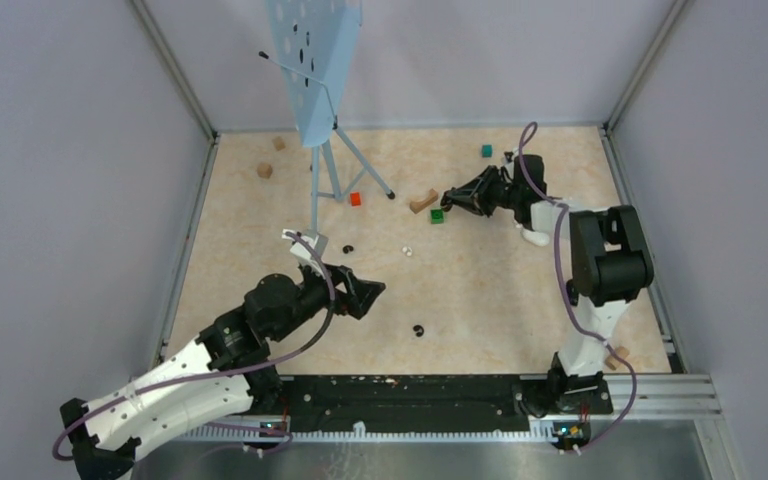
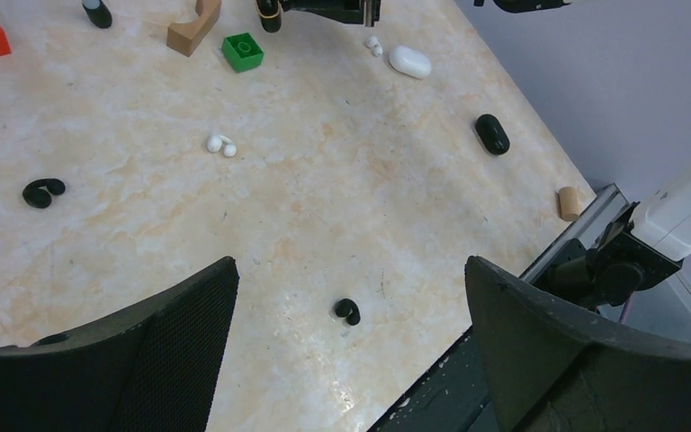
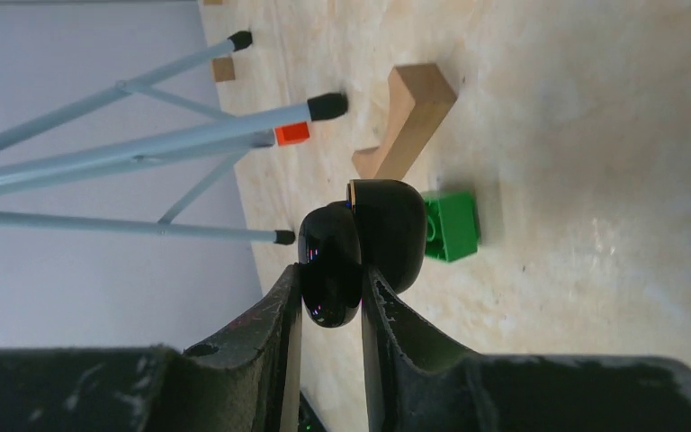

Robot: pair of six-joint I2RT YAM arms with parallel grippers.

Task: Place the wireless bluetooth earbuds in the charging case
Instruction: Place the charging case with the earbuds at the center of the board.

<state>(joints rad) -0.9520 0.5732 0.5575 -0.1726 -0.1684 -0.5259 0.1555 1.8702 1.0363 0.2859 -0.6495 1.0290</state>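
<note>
My right gripper will next shift the black charging case away from the green block and toward the white case, then down onto empty table (image 1: 472, 225) (image 3: 510, 312).
My left gripper (image 1: 365, 292) is open and empty, well above the table. In the left wrist view a black earbud (image 2: 347, 311) lies on the table between its spread fingers (image 2: 180, 342), touching neither; it also shows in the top view (image 1: 418, 329). A second black earbud (image 2: 42, 191) and a white pair (image 2: 220, 144) lie farther out. My right gripper (image 3: 330, 274) is shut on a glossy black charging case (image 3: 360, 243), held just above the table by the green block (image 3: 452, 225). A white case (image 2: 409, 61) and a shut black case (image 2: 492, 133) lie to the right.
A music stand (image 1: 315, 70) on tripod legs (image 3: 171, 135) stands at the back left. A wooden block (image 1: 422, 202), a red cube (image 1: 355, 198), a teal cube (image 1: 486, 150) and small wooden pieces (image 1: 264, 170) lie about. The metal rail (image 1: 660, 395) runs along the near edge.
</note>
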